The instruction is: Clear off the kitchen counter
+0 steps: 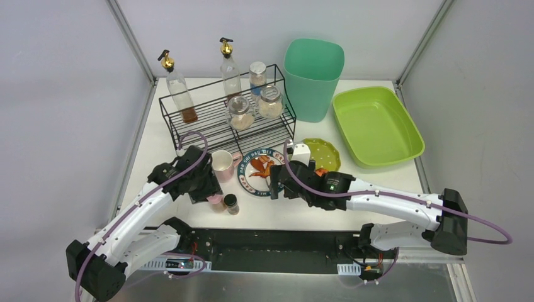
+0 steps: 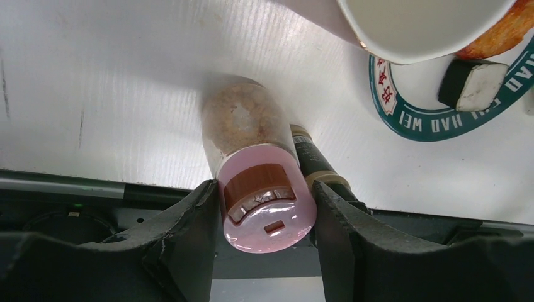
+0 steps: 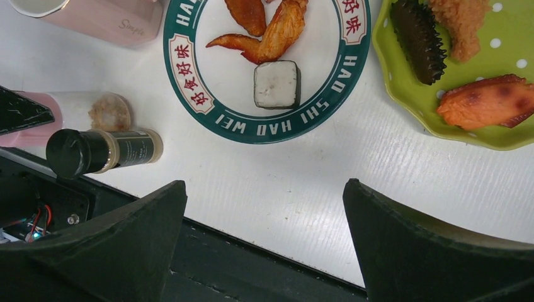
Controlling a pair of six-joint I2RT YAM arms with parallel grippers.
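The left gripper should next carry the pink-capped spice jar (image 2: 258, 182) up and outward and let go of it at the rack's bare wires beside the nearest glass jar, because that spot is empty.
The white kitchen counter (image 1: 378, 179) holds dishes and jars. My left gripper (image 1: 211, 195) is shut on the pink-capped spice jar (image 2: 258, 182), which stands on the counter near the front edge; both fingers press the cap's sides (image 2: 264, 207). A small dark-capped jar (image 2: 312, 157) stands right against it. My right gripper (image 1: 280, 182) is open and empty (image 3: 264, 184), hovering over bare counter (image 3: 315, 170) just in front of the round printed plate (image 3: 208, 82) with fried pieces and a rice cube (image 3: 277, 83).
A pink mug (image 1: 222, 165) stands left of the plate. A green dotted plate (image 1: 321, 153) with food is to the right. A black wire rack (image 1: 227, 119) with bottles and jars, a teal bin (image 1: 313, 78) and a lime tray (image 1: 376, 126) stand behind.
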